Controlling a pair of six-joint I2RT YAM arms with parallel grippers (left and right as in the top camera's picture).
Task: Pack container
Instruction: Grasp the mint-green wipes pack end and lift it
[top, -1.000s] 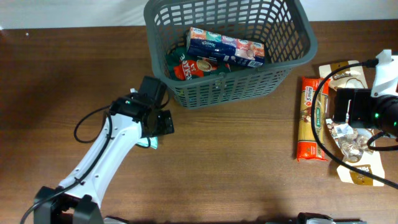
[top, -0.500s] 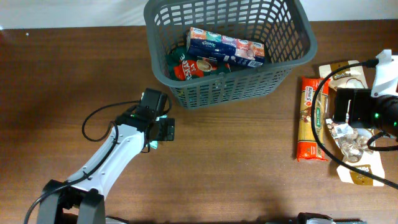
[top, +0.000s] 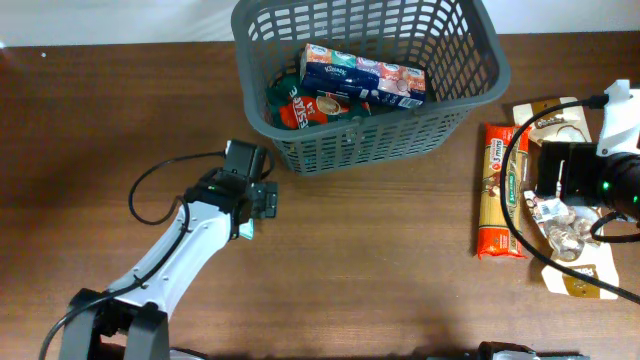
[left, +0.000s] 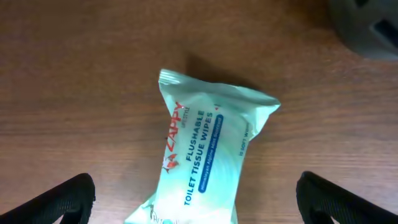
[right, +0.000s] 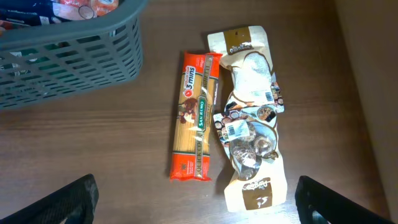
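The left gripper lowers to the pack's near end next and closes across its width, since the pale green wipes pack (left: 201, 159) lies lengthwise between its open fingers.
The container, a dark grey lattice basket (top: 400, 140), stands at the back middle of the table. It holds a blue tissue pack (top: 362, 72) and a red packet (top: 298, 110). It also shows in the right wrist view (right: 74, 56). My left gripper (top: 257, 203) is open, just in front of the basket's left corner. Its fingers (left: 196, 202) straddle a pale green pack of toilet tissue wipes (left: 208, 155) lying flat on the table, without touching it. My right gripper (right: 196, 199) is open and empty, high above the packets on the right.
An orange pasta packet (right: 196, 118) lies right of the basket. Cream and brown pouches (right: 252, 112) lie beside it, partly under the right arm (top: 600, 180) in the overhead view. The table's right edge is close to the pouches.
My left gripper has shifted slightly over the wipes pack and stays open. The right arm and the basket's contents have not moved.
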